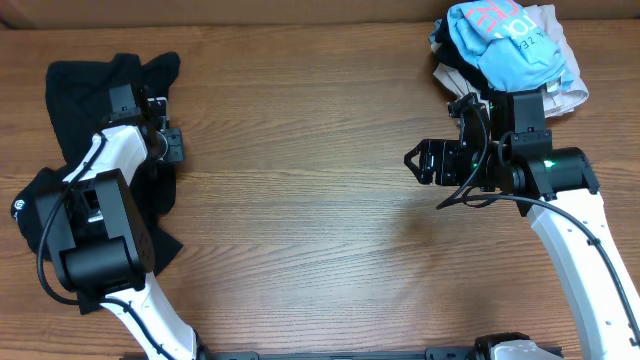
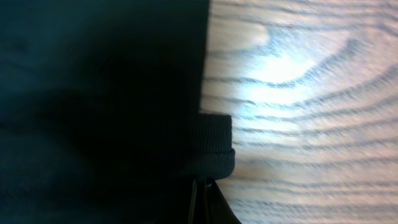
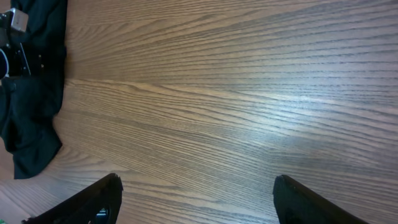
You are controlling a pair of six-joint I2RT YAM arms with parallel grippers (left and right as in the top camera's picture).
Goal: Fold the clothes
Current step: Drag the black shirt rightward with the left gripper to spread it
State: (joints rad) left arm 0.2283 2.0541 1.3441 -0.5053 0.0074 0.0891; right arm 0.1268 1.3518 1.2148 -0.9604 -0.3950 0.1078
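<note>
I should drag the edge of the shirt [image 1: 80,90] right in the overhead view with my left gripper, onto bare wood, and release.
The black shirt [image 1: 80,90] lies crumpled at the table's left side, partly under my left arm. Its round white neck label [image 1: 20,208] shows at the far left edge. My left gripper [image 1: 172,146] is at the shirt's right edge. In the left wrist view its fingers [image 2: 203,200] are pressed together on black fabric, just below a ribbed folded edge [image 2: 214,143]. My right gripper [image 1: 415,160] is open and empty above bare wood right of centre, far from the shirt. The right wrist view shows its spread fingers [image 3: 198,190] and the shirt [image 3: 31,99] far off.
A pile of other garments sits at the back right: a light blue one with pink letters [image 1: 500,40] on top of white and beige ones [image 1: 560,85]. The wooden table [image 1: 300,200] stretches between the arms.
</note>
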